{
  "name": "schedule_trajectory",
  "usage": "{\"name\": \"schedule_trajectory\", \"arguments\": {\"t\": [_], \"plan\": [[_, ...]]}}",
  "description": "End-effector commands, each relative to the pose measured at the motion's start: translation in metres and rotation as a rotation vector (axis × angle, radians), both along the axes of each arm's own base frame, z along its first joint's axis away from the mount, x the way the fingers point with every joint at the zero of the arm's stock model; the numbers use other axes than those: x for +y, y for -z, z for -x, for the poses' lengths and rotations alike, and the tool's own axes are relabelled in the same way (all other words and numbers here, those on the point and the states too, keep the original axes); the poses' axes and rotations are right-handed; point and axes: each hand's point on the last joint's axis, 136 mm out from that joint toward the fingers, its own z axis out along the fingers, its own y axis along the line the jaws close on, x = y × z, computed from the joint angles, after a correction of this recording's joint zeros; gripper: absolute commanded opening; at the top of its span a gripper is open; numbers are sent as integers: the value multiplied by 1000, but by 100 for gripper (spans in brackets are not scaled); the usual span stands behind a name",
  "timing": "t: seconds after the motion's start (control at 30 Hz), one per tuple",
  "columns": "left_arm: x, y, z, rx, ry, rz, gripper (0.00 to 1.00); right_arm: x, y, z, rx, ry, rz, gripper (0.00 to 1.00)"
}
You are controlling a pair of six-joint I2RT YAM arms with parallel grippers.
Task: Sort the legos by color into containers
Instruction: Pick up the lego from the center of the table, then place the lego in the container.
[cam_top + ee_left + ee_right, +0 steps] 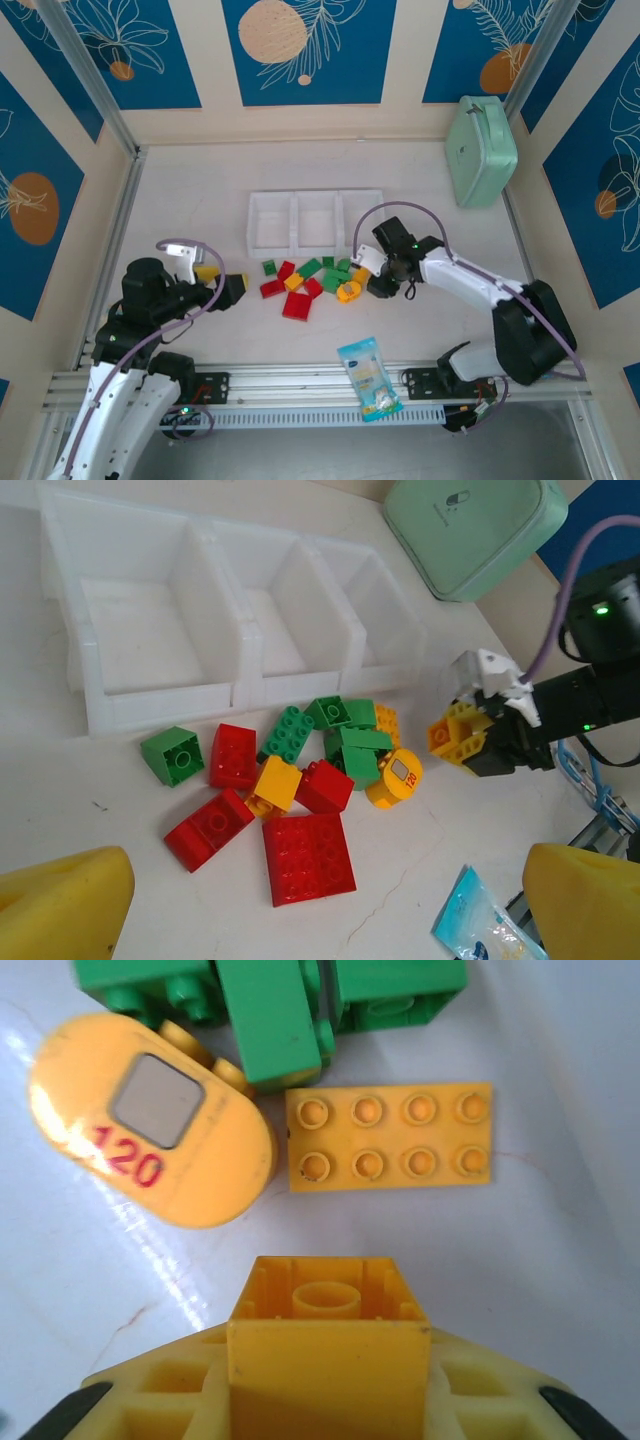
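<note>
The right gripper carries the yellow brick outward over the bottom of the bin nearest the mint-green case next and releases it, since that bin stands empty.
Red, green and yellow bricks (305, 285) lie in a loose pile in front of a row of three white bins. At the pile's right edge, my right gripper (377, 274) is shut on a yellow brick (328, 1350), whose hollow underside faces the wrist camera. Just beyond it lie a round yellow piece marked 120 (150, 1150), a flat yellow plate (390, 1138) and green bricks (270, 1000). My left gripper (235, 287) hangs open left of the pile, its yellow fingers (60, 905) apart with nothing between them. A red brick (308, 858) lies nearest to it.
A mint-green case (480, 150) stands at the back right by the frame. A blue-and-white snack packet (370, 378) lies at the near edge between the arm bases. Bare table stretches left of the bins and along the left side rail.
</note>
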Motion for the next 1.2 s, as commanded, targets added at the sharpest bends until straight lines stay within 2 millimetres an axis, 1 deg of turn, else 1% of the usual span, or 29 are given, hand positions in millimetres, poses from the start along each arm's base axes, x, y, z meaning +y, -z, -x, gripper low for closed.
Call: {"name": "schedule_trajectory", "arguments": {"t": [0.0,0.1,0.17,0.23,0.33,0.43,0.57,0.67,0.73,0.8,0.97,1.07,1.17], "plan": [[-6,-5,3,-30,42,15,99,8,-42,0,-59,64,-115,11],[-6,-3,2,-20,41,16,99,15,-89,-24,-162,142,-228,13],[-7,-2,1,-13,42,16,99,18,-114,-42,-180,206,-307,16],[-7,-2,1,-11,41,15,99,21,-130,-59,-174,264,-362,17],[-6,-2,1,-11,39,14,99,20,-137,-89,-183,337,-383,17],[-6,-1,1,-8,35,13,99,20,-132,-118,-151,406,-405,17],[-7,-2,1,-9,39,15,99,24,-117,-152,-109,462,-427,16],[-6,-2,1,-11,39,16,99,31,-103,-169,-54,484,-449,16],[-6,-1,1,-9,33,12,99,38,-93,-175,-36,476,-463,16],[-4,0,1,-7,26,9,99,41,-83,-183,-37,488,-462,16],[-5,-2,1,-13,29,12,99,40,-57,-198,-26,537,-457,16],[-5,-2,2,-15,29,13,99,43,-49,-204,-24,536,-459,19],[-3,-3,1,-22,21,10,99,42,-45,-211,-31,548,-452,23]]}}
